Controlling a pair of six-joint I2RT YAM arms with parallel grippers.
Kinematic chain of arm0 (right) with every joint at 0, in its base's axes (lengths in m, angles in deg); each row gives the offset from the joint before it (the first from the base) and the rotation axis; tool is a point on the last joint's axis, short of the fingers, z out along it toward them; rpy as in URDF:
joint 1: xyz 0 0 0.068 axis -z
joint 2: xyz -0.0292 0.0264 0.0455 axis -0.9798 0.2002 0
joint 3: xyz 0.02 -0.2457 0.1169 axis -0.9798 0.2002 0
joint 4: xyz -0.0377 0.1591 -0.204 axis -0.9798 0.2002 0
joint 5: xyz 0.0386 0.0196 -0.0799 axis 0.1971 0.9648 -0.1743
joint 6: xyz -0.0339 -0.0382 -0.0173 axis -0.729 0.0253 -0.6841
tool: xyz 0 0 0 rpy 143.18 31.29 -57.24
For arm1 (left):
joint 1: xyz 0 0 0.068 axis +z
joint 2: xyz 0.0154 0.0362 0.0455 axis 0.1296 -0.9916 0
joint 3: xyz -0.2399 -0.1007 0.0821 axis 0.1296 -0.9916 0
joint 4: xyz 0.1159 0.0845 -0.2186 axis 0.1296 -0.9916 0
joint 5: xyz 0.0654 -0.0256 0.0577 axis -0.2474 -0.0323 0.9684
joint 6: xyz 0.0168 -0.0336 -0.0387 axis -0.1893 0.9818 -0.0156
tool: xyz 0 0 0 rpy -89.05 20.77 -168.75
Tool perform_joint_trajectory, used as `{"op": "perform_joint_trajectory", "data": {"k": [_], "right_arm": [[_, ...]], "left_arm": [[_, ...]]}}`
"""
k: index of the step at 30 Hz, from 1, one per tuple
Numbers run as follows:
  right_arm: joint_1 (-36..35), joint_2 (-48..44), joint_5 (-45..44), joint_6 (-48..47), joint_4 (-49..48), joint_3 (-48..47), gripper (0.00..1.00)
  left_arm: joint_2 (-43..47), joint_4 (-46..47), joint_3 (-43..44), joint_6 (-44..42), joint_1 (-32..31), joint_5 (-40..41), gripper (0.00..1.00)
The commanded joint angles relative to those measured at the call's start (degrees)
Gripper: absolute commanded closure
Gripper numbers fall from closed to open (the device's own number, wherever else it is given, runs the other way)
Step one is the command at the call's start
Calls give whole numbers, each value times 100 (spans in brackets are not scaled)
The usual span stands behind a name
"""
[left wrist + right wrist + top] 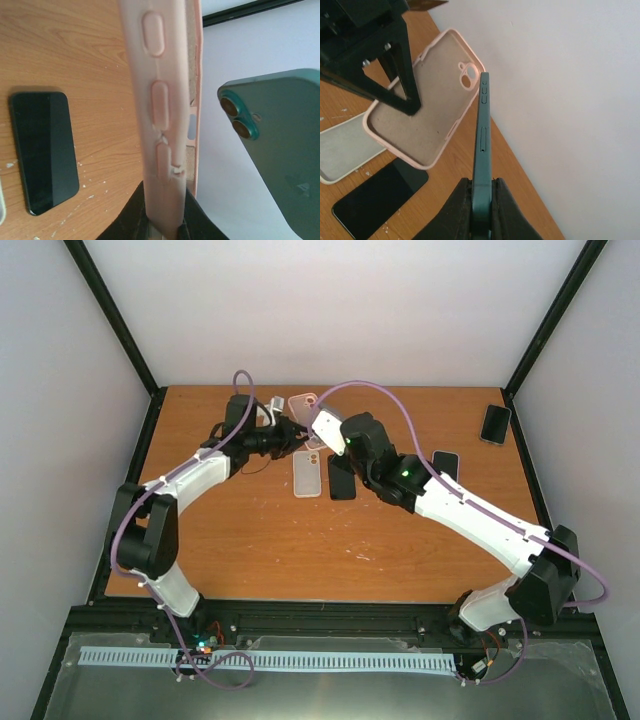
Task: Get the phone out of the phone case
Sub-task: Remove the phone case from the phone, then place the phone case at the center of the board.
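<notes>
My left gripper should lower and move back, nearer my base, to release the pink case on the bare wood (pixel 274 478) below, beside the pale case.
The pink phone case (pixel 165 115) is empty and held up off the table by one long side in my left gripper (pixel 165 205), which is shut on it. In the right wrist view the case (pixel 425 115) shows its bare tan inside. The teal phone (pixel 481 145) is out of the case and edge-on in my right gripper (pixel 482 187), which is shut on its lower end. In the left wrist view the phone (pixel 280 150) shows its back and two lenses, just right of the case. In the top view both grippers meet at the table's back middle: left (pixel 293 432), right (pixel 338 440).
A pale empty case (pixel 308 476) and a black phone (pixel 342 478) lie side by side on the wooden table (pixel 300 550) under the grippers. Another phone (pixel 445 464) lies to the right, and one more (pixel 495 424) at the back right corner.
</notes>
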Motion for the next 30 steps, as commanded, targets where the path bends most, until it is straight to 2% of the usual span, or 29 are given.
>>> {"op": "perform_joint_trajectory", "data": {"k": [1,8,13,21,26,30], "right_arm": [[29,-287,-23,130,-191,-182,97],[202,-419,66,253,-108,-92,97],[270,-454,84,286,-91,-43,97],[316,-479,90,302,-94,21,97],[325,-483,105,332,-60,38,97],[338,-513,104,330,-50,71,97]], "left_arm": [[432,-127,-58,-728,212,100,99],[506,-1313,62,-2110,719,-583,99],[778,-1691,-454,-2822,1298,-1279,99],[761,-2723,-879,-4070,1746,-1181,99],[200,-3126,-791,-4685,1755,-1242,99],[-146,-3148,-603,-4863,1762,-1071,99]]}}
